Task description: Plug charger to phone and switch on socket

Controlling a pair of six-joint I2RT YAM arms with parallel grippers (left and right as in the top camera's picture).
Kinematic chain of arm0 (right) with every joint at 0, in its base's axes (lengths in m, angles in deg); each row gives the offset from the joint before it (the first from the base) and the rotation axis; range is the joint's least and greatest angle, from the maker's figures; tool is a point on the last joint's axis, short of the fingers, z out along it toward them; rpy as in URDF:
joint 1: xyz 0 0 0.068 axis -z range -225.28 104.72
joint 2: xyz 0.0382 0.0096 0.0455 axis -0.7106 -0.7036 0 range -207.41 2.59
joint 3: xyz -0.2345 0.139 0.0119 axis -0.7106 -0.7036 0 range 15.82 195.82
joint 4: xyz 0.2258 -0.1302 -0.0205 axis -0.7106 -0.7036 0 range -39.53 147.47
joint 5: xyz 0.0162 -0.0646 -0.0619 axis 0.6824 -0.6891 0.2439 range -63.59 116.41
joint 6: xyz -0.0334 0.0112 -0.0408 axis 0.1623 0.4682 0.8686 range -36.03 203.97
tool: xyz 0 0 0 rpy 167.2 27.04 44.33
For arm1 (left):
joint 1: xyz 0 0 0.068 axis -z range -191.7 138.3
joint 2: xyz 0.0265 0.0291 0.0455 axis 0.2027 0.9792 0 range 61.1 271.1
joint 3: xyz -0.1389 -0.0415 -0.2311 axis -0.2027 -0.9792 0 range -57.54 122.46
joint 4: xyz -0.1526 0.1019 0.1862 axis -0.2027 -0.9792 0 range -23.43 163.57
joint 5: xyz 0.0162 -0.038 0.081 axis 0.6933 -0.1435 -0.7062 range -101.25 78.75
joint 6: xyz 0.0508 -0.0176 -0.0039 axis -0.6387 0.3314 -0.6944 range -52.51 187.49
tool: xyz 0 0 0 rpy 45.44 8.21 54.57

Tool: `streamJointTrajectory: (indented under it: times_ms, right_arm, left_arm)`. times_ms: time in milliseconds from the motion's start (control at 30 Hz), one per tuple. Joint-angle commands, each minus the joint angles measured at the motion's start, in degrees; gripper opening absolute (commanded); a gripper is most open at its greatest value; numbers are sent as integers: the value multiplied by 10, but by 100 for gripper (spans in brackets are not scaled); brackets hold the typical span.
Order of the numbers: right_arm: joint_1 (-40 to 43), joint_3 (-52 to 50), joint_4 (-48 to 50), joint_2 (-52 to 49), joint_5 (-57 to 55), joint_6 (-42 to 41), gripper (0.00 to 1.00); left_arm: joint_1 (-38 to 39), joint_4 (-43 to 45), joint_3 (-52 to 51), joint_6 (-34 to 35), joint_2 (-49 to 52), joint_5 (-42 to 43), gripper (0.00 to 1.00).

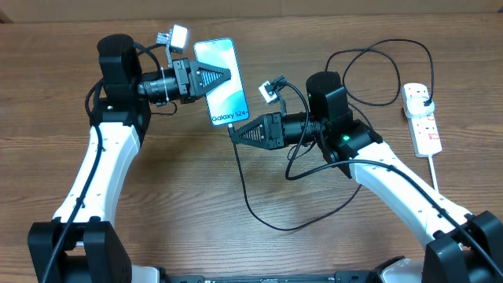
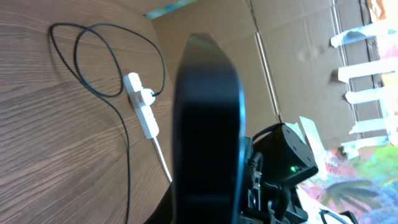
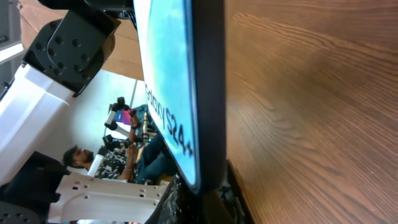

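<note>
The connector is held up over bare table, so the robot's right gripper will pull back from the phone, turn downward and lower the connector to the wood.
The phone (image 1: 222,82) has a cyan screen with dark text near its lower short edge and is held off the table. My left gripper (image 1: 209,79) is shut on its left long edge. In the left wrist view the phone (image 2: 208,118) shows as a dark edge filling the centre. My right gripper (image 1: 238,130) is shut on the connector end of the charger (image 1: 245,192), right at the phone's lower short edge. The right wrist view shows the phone (image 3: 171,93) at a slant, with the text on its screen readable; the connector tip is hidden there. The socket (image 1: 422,119) lies at the far right with the charger's white plug (image 1: 424,98) in it.
The black cable loops across the table in front of the right arm (image 1: 369,153) and again behind it near the socket. The socket's thick white cord (image 1: 433,169) runs toward the front. The socket (image 2: 142,107) also shows in the left wrist view, with cardboard walls behind.
</note>
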Motion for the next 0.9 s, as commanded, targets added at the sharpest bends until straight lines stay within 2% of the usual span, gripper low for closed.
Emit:
streamJointTrajectory:
  times_ms: [0,133,267,467,667,733,867]
  right_arm:
    - [16,20,-13,5,-46,33,4]
    - [16,20,-78,5,-47,98,4]
    - [16,20,-181,5,-62,185,4]
    - [16,20,-382,5,-234,271,4]
    - [16,20,-547,5,-517,268,4]
    - [16,20,-590,4,-617,223,4]
    - [16,19,-609,-3,-679,174,4]
  left_arm:
    - [10,3,0,16,-6,-6,4]
    - [-2,2,0,1,-6,-71,4]
    - [-17,-10,0,-16,-6,-101,4]
    - [-36,-57,0,-57,-6,-121,4]
    - [-41,-124,0,-110,-6,-148,4]
    - [-41,-142,0,-125,-6,-154,4]
    - [-41,-162,0,-137,-6,-167,4]
